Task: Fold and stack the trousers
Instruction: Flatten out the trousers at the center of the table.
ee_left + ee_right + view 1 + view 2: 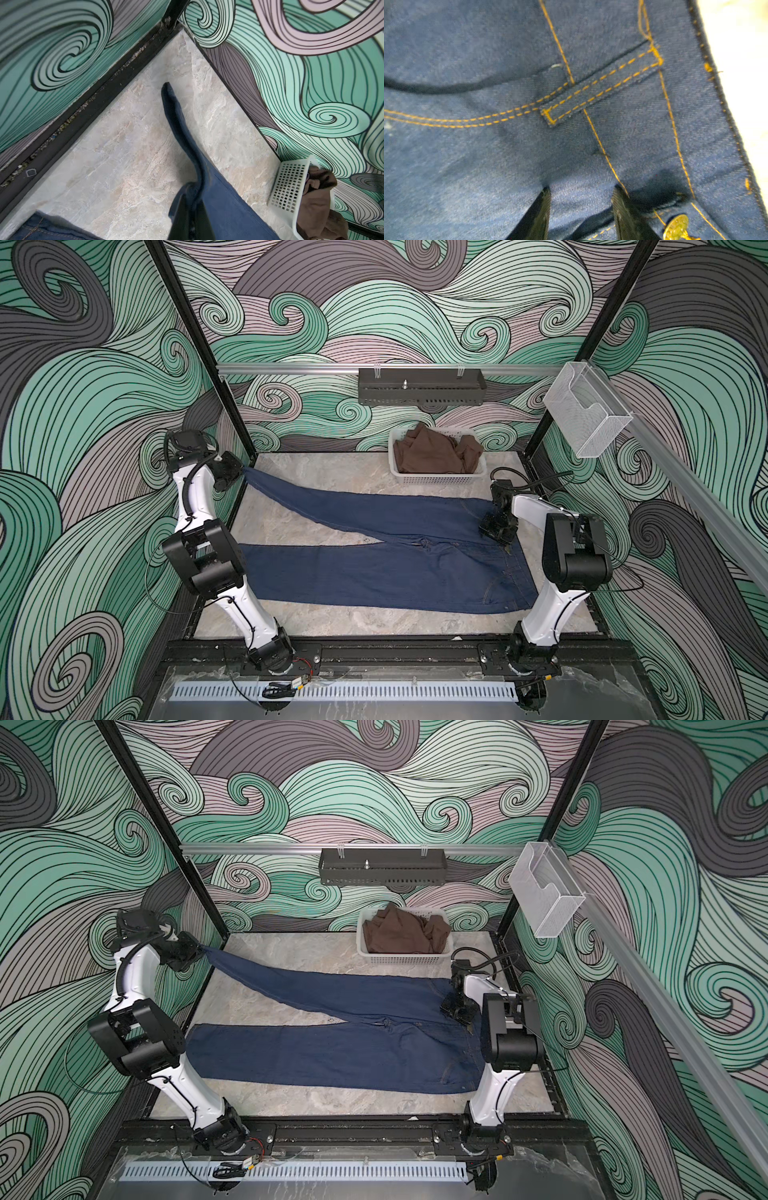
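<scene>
My left gripper should next move down and a little toward the basket to the bare marble near the table's far corner [257, 501] [140, 112]. It should let go of the hem of the far leg there, because that leg hangs raised.
The trousers [374, 568] [332, 1056], dark blue jeans with orange stitching, lie spread on the marble table [332, 618], waist to the right and legs to the left. My left gripper [243, 470] [203, 950] is shut on the far leg's hem and holds it off the table at the far left corner. In the left wrist view the denim [224, 203] is pinched between the closed jaws of the gripper [192, 193]. My right gripper [492, 537] [582, 191] stands open on the waistband, fingertips against flat cloth [508, 145], beside a belt loop [600, 87] and the metal button [676, 227].
A white basket [440, 480] holding a brown garment [428, 452] stands at the back of the table, just beyond the waist. A black tray [419, 387] hangs on the rear rail and a white mesh bin [586, 414] on the right rail. Black frame posts stand at the far corners.
</scene>
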Available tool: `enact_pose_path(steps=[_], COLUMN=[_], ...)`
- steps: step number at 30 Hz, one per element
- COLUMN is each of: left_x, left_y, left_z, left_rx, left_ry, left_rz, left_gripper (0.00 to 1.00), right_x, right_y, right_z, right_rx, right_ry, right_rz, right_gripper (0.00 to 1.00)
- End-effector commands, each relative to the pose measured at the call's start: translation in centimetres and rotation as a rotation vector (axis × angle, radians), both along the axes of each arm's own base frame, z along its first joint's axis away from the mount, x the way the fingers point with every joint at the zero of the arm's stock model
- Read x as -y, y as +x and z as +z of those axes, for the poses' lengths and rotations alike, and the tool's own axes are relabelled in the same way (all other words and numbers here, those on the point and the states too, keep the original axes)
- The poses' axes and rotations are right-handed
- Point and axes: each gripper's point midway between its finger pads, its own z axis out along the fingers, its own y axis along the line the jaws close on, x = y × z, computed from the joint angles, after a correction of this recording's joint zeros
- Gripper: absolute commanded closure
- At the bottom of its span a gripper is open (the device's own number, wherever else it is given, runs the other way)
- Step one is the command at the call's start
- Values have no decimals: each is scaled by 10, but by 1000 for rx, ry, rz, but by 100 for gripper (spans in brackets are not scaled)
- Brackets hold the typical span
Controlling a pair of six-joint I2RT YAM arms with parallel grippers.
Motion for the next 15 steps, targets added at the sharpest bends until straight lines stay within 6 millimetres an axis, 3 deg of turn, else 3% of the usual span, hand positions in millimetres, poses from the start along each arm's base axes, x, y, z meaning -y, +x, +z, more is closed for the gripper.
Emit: enact_pose_path(steps=[1, 7, 12, 15], left_x=[13, 21, 28, 26], left_y=[13, 28, 33, 28], left_z=[-10, -44, -62, -68], left_rx=[8, -60, -109, -141], left_ry=[-34, -90, -111, -103], left_rz=[-57, -100, -126, -116], left_gripper=[100, 100, 100, 85], right_x=[26, 40, 25, 17], right_y=[-17, -11, 11, 24], right_z=[0, 10, 30, 46], right_rx=[-44, -9, 90, 159], right_ry=[-44, -28, 64, 93], right_rz=[-70, -102, -64, -42], right_gripper=[50, 50, 45, 38])
